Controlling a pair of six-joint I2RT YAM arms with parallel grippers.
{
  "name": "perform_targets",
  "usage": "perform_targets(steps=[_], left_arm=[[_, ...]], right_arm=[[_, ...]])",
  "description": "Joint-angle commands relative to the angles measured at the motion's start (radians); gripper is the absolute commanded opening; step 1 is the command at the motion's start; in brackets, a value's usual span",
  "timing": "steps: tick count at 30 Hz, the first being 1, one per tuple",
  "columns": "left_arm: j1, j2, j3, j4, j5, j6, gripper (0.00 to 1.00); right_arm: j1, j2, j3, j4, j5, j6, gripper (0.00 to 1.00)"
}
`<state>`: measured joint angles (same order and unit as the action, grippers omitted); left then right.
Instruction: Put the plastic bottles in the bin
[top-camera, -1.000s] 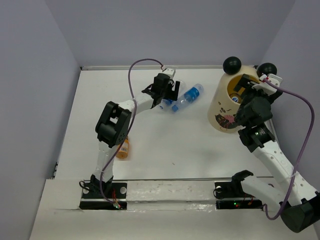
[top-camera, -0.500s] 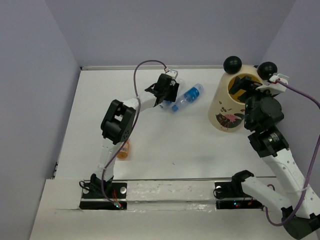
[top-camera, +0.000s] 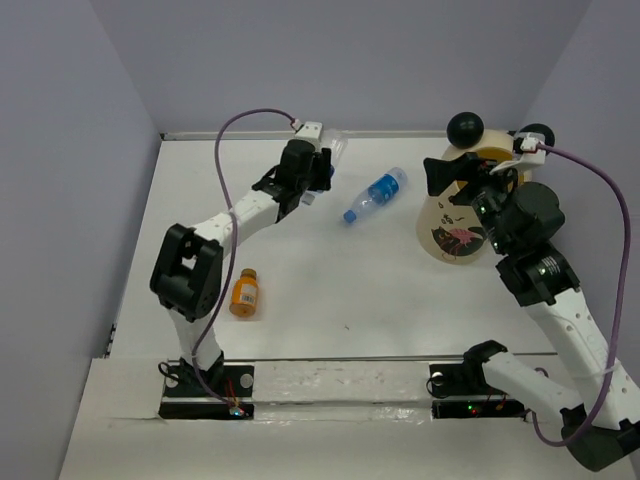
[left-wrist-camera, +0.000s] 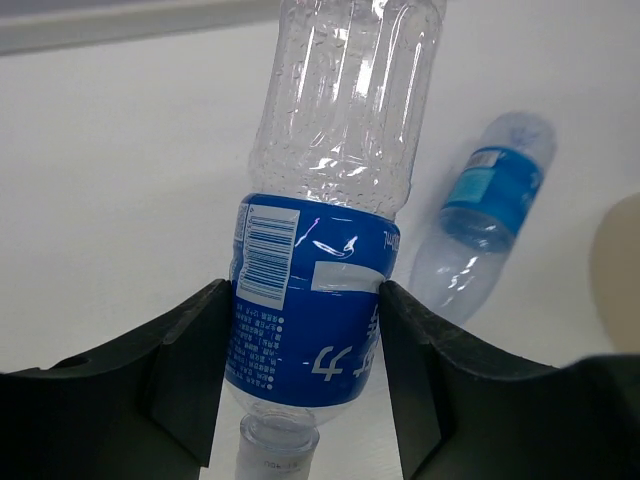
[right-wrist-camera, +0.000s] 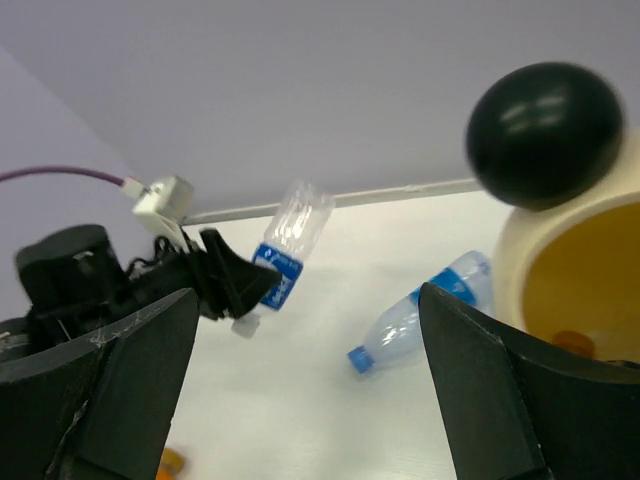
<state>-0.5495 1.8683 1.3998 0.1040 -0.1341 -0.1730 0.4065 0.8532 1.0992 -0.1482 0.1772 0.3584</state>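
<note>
The held bottle's clear upper end (top-camera: 338, 146) (right-wrist-camera: 304, 214) stays bare while my left gripper grips the blue label. Next my right gripper goes left in the top view onto that end.
My left gripper (top-camera: 312, 168) (left-wrist-camera: 305, 340) is shut on a clear plastic bottle with a blue label (left-wrist-camera: 312, 290) (top-camera: 328, 148) (right-wrist-camera: 285, 250), holding it cap-down, off the table at the back. A second clear plastic bottle (top-camera: 375, 193) (left-wrist-camera: 482, 215) (right-wrist-camera: 425, 315) lies on the table between it and the bin. A short orange bottle (top-camera: 244, 292) lies at the near left. The cream-yellow bin (top-camera: 450, 230) (right-wrist-camera: 535, 260) stands at the right with two black ball ears (top-camera: 463, 128). My right gripper (top-camera: 470, 172) (right-wrist-camera: 308, 300) hangs open and empty above the bin's left rim.
Something orange (right-wrist-camera: 575, 345) shows inside the bin. A purple cable (top-camera: 235, 130) loops above the left arm. Walls close the table at the back (top-camera: 400, 133) and on the left side.
The left jaws closed on the clear bottle and lifted it up and to the left, away from the other one. The right gripper drew back from the bin's mouth and swung up to point level, to the left.
</note>
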Motion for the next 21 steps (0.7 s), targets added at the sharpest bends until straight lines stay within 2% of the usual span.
perform_targets(steps=[1, 4, 7, 11, 15, 21], left_arm=[[-0.003, -0.257, -0.131, 0.177, 0.075, -0.104, 0.54], [-0.021, -0.358, -0.29, 0.31, 0.281, -0.16, 0.54], [-0.087, -0.444, -0.43, 0.394, 0.338, -0.201, 0.54], [-0.171, -0.526, -0.533, 0.46, 0.379, -0.223, 0.54], [-0.222, -0.604, -0.596, 0.503, 0.39, -0.25, 0.54], [-0.236, -0.704, -0.65, 0.551, 0.399, -0.284, 0.54]], right_arm=[[-0.003, 0.038, 0.016, 0.071, -0.244, 0.135, 0.96], [-0.003, 0.085, -0.002, 0.116, -0.298, 0.203, 0.98], [-0.003, 0.133, -0.024, 0.151, -0.381, 0.241, 1.0], [0.006, 0.171, -0.042, 0.205, -0.444, 0.271, 1.0], [0.015, 0.162, -0.093, 0.171, -0.381, 0.295, 1.0], [0.025, 0.083, -0.189, 0.078, -0.184, 0.297, 1.0]])
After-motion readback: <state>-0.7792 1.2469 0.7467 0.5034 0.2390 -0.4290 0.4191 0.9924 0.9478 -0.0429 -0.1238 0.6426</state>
